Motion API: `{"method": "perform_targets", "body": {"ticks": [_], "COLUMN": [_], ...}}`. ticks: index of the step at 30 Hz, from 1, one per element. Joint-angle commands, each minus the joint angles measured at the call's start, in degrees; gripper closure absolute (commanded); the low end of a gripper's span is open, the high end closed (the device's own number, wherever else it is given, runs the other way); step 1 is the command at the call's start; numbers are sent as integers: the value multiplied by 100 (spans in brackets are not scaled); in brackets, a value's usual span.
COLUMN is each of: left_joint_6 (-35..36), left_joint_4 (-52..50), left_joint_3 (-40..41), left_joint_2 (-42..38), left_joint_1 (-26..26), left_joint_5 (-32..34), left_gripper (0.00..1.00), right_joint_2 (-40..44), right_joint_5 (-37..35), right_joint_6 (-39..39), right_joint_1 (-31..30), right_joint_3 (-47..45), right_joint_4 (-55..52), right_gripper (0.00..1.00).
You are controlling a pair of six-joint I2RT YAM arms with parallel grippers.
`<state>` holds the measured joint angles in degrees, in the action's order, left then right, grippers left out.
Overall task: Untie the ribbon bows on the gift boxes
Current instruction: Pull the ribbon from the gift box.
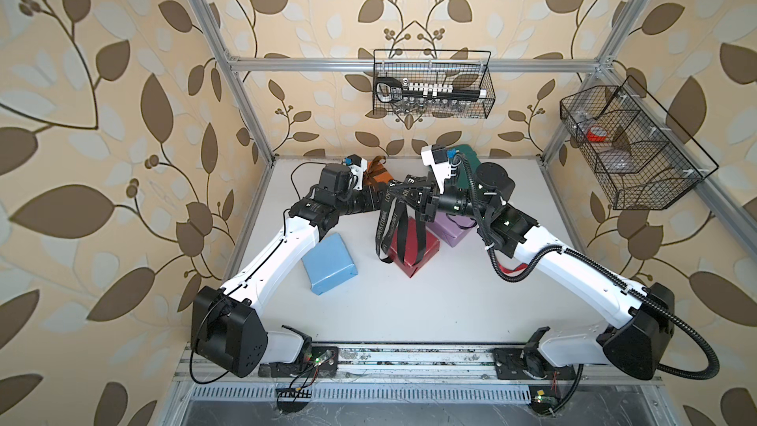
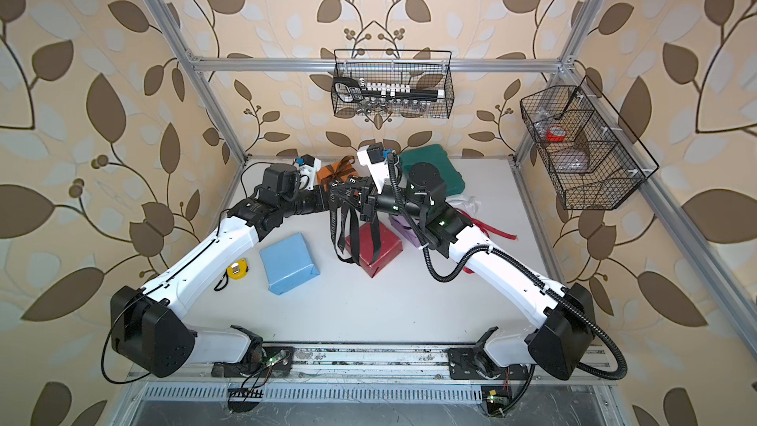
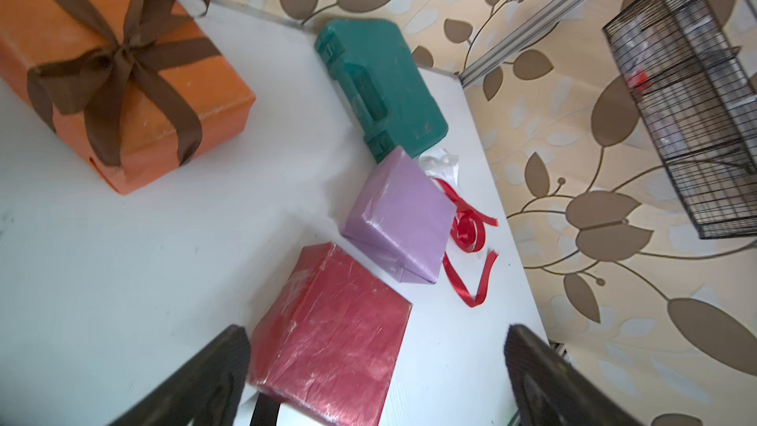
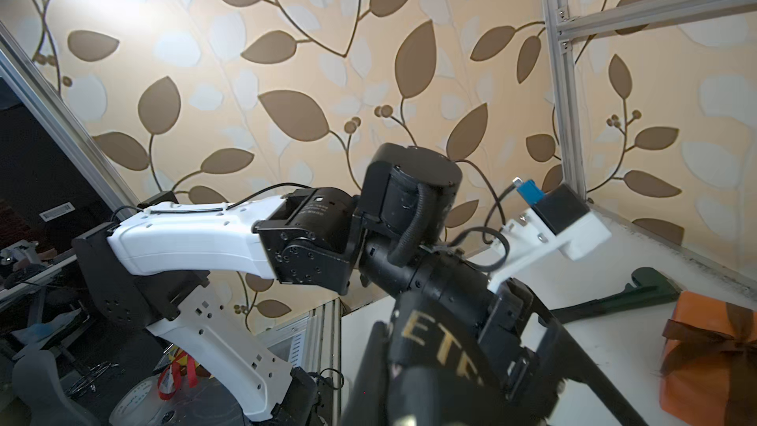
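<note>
The black ribbon should be let go where the loose red and white ribbons lie below it, so next my right gripper will lift, swing past the lilac box [image 3: 401,215] and lower to release it.
Both grippers meet above the dark red box [image 1: 422,252] [image 3: 336,329]. My right gripper [image 1: 411,194] is shut on the black lettered ribbon [image 1: 387,231] [image 4: 434,346], whose strands hang down over that box and drape across my left gripper [image 1: 395,198]. In the left wrist view my left gripper [image 3: 379,333] is open, its fingers [image 3: 229,362] wide apart with nothing between them. The orange box [image 3: 155,88] at the back keeps its brown bow [image 3: 118,55] tied. The lilac box [image 3: 401,215] and light blue box [image 1: 329,264] are bare. A red ribbon [image 3: 467,231] and a white ribbon [image 3: 440,161] lie loose beside the lilac box.
A green tool case [image 3: 381,88] sits at the back right. A yellow tape measure [image 2: 236,270] lies under the left arm. Wire baskets hang on the back wall [image 1: 432,84] and the right wall [image 1: 631,145].
</note>
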<state>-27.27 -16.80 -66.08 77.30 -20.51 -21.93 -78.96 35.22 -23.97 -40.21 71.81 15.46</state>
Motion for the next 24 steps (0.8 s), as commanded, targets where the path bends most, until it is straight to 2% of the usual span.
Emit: {"method": "perform_targets", "body": {"ticks": [1, 10, 16, 24], "left_joint_6": [71, 237, 317, 490], "left_joint_4": [-134, -352, -440, -502], "left_joint_3": [84, 60, -94, 16], "left_joint_2": [-309, -221, -80, -31], "left_joint_1": [65, 74, 126, 148], "left_joint_5": [83, 260, 296, 288], "left_gripper": [1, 1, 1, 1], "right_joint_2": [27, 288, 695, 1356], "right_joint_5": [106, -147, -407, -792], "right_joint_6": [47, 604, 500, 148], "right_joint_1": [-69, 109, 1016, 2720], "right_joint_3": [189, 1174, 1410, 1217], "right_joint_4": [-89, -1188, -1515, -1450], "right_gripper": [100, 100, 100, 100]}}
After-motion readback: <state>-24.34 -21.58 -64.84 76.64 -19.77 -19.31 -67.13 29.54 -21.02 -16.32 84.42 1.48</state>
